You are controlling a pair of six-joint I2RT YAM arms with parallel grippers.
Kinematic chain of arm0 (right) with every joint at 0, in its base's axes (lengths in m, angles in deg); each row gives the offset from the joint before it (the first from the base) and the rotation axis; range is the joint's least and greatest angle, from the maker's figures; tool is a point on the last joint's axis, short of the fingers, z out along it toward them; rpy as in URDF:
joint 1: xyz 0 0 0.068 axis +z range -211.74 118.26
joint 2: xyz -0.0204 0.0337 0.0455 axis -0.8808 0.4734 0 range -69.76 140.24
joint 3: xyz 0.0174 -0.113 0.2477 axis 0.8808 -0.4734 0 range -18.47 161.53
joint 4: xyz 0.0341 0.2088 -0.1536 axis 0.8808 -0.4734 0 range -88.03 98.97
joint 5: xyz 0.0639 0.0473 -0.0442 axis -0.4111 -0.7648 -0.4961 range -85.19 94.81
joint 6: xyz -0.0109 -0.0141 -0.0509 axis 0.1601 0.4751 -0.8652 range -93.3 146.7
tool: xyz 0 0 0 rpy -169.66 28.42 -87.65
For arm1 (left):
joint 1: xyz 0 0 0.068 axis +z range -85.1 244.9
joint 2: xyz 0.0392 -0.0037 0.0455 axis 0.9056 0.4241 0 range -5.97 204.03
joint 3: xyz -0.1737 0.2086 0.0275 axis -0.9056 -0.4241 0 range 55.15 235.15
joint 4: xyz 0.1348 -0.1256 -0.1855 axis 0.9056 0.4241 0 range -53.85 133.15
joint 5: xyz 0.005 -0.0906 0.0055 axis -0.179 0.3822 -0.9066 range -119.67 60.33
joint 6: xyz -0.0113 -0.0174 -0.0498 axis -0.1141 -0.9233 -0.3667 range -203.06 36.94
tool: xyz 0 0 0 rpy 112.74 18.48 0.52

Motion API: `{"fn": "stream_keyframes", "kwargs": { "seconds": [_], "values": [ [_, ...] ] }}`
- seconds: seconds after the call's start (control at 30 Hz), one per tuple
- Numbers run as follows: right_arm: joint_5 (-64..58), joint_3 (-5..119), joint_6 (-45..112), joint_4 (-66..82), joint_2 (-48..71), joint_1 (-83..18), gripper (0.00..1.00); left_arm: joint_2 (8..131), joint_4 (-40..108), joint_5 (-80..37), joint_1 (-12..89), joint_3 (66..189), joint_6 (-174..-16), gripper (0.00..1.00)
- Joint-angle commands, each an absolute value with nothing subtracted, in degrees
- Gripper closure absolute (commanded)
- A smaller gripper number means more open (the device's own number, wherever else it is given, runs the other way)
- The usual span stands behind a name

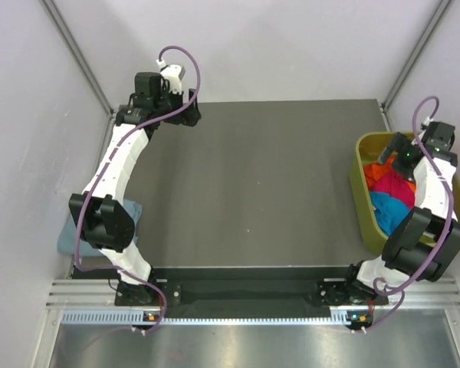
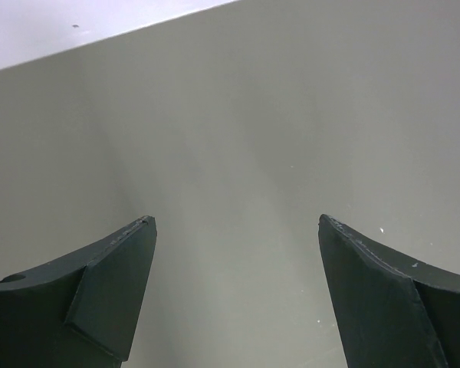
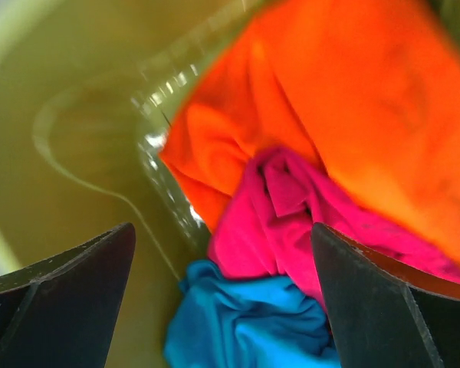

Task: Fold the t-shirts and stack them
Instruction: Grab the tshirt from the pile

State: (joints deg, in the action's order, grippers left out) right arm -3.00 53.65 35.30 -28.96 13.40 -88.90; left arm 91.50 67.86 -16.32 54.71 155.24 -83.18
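Observation:
The crimson red t-shirt's bunched tip sits off-centre between my fingers. My right gripper will move down onto it, away from the bin's inner side.
Three crumpled t-shirts lie in the olive-green bin (image 1: 362, 165) at the table's right edge: orange (image 3: 345, 92), crimson red (image 3: 284, 222) and turquoise blue (image 3: 253, 322). They also show in the top view, red (image 1: 395, 188) above turquoise (image 1: 387, 211). My right gripper (image 3: 222, 230) is open and empty just above them; in the top view it (image 1: 399, 153) hangs over the bin. A folded grey-blue t-shirt (image 1: 73, 230) lies at the table's left edge, partly under my left arm. My left gripper (image 2: 236, 222) is open and empty over bare table, at the back edge, left of centre, in the top view (image 1: 188, 115).
The dark table (image 1: 245, 184) spans the middle. Walls close in on the left, back and right. The bin's inner wall (image 3: 77, 153) is close to my right gripper's left finger.

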Motion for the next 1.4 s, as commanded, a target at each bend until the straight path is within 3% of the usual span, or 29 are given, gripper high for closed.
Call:
{"fn": "stream_keyframes", "kwargs": {
  "seconds": [0.0,0.83,0.9,1.03,1.07,1.17,1.37],
  "values": [
    [-2.75,51.85,34.00,-28.65,13.91,-88.81,0.03,91.24,66.56,-13.85,54.53,157.54,-84.72,0.09],
    [2.97,53.69,35.23,-22.49,22.00,-91.36,0.07,95.10,67.36,-15.78,52.25,160.44,-81.47,0.09],
    [2.79,53.95,35.23,-22.49,22.35,-91.54,0.13,95.28,67.35,-15.87,52.07,160.61,-81.21,0.09],
    [0.07,53.87,34.97,-22.67,21.48,-91.71,0.59,95.89,67.27,-16.13,51.63,160.79,-81.12,0.09],
    [0.07,53.87,34.88,-22.76,21.13,-91.63,0.77,95.98,67.27,-16.04,51.55,160.70,-81.12,0.09],
    [-0.55,54.57,35.32,-23.55,19.90,-91.63,0.96,96.60,67.18,-16.04,51.28,161.14,-81.21,0.09],
    [-4.15,59.83,35.06,-24.52,15.42,-90.75,1.00,97.39,66.30,-17.18,50.84,161.49,-81.91,0.08]
  ]
}}
